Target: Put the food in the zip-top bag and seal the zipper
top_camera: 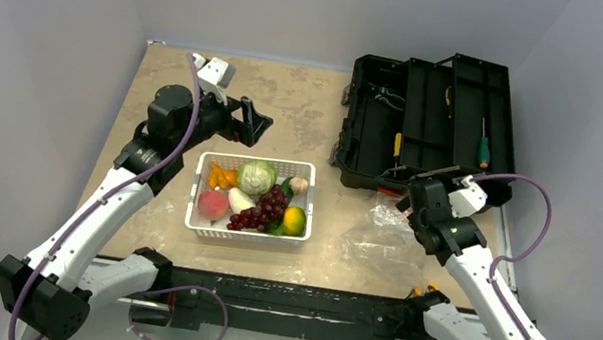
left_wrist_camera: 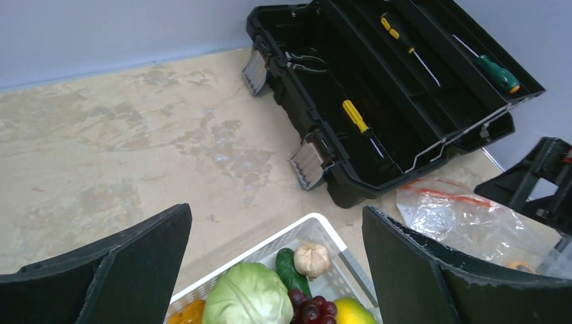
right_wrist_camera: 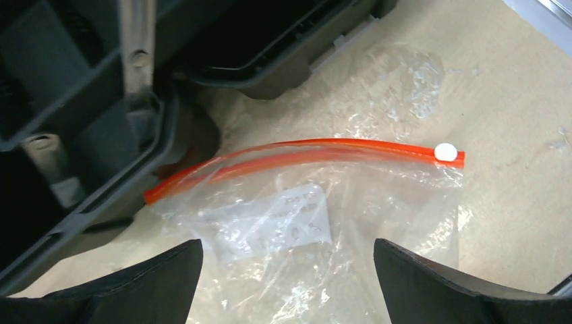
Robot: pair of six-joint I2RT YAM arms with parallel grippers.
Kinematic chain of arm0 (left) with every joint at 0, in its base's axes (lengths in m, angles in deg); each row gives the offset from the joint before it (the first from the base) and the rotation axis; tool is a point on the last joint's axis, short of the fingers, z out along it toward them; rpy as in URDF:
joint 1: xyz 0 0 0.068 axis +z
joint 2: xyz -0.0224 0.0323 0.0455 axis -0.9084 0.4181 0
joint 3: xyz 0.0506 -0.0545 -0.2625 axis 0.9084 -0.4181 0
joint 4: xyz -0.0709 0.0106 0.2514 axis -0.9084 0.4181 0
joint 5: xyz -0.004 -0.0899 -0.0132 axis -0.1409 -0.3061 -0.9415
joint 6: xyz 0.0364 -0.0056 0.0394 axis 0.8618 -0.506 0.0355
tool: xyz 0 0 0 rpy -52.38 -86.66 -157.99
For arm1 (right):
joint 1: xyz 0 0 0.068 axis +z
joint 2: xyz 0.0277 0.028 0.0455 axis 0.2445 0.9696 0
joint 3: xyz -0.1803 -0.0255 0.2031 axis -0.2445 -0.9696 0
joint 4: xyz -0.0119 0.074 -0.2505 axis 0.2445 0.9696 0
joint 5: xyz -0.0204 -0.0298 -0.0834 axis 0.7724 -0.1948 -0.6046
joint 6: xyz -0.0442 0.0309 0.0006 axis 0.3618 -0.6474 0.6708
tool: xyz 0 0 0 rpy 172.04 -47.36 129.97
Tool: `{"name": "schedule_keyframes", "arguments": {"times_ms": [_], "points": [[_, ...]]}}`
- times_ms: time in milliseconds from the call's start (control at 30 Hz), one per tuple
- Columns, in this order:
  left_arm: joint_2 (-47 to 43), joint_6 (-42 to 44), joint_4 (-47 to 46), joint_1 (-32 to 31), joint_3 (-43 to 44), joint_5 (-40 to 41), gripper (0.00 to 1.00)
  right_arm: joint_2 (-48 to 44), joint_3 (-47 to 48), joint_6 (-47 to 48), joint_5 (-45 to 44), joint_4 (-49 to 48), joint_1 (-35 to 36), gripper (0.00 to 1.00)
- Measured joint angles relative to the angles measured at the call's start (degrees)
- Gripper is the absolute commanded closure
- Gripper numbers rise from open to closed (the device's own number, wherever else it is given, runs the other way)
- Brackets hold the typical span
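Observation:
Next, my right gripper lowers and draws back from the toolbox onto the bag's clear side [top_camera: 385, 230] [right_wrist_camera: 297, 287], since wrinkled film lies there, away from the black toolbox.
The food lies in a white basket [top_camera: 308, 174]: green cabbage [top_camera: 256, 176], purple grapes [top_camera: 263, 209], pink peach [top_camera: 212, 204], white radish [top_camera: 240, 200], yellow-green mango [top_camera: 294, 219], garlic bulb [top_camera: 298, 185], orange pieces [top_camera: 221, 177], and a cucumber [left_wrist_camera: 289, 266]. The clear zip-top bag [top_camera: 379, 232] lies flat on the table right of the basket. Its orange-red zipper [right_wrist_camera: 303, 154] has a white slider [right_wrist_camera: 444, 152] at one end. My left gripper [top_camera: 252, 123] is open above the basket's far edge. My right gripper [right_wrist_camera: 287, 270] is open just above the bag.
An open black toolbox [top_camera: 427, 121] with screwdrivers and pliers stands at the back right, close to the bag's mouth. Grey walls enclose the tan table [top_camera: 291, 96] on three sides.

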Motion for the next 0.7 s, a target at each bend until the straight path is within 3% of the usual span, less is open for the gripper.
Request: {"name": "schedule_keyframes", "arguments": {"times_ms": [233, 333, 433, 567, 700], "points": [[3.9, -2.6, 0.3, 0.0, 0.8, -5.7, 0.03, 7.0, -2.0, 0.1, 0.9, -1.7, 0.0, 0.02], [4.4, -3.4, 0.3, 0.0, 0.8, -7.0, 0.04, 8.5, -3.1, 1.5, 4.1, -3.9, 0.3, 0.10], [4.4, -3.7, 0.3, 0.0, 0.9, -7.9, 0.04, 8.3, -4.4, 3.1, 7.1, -6.1, 2.0, 0.30], [4.4, -4.1, 0.2, 0.0, 1.1, -8.4, 0.05, 7.6, -6.1, 4.9, 11.1, -9.1, 5.9, 0.67], [4.4, -4.1, 0.2, 0.0, 1.1, -8.9, 0.05, 7.6, -7.4, 5.7, 13.2, -11.1, 9.4, 0.87]]}}
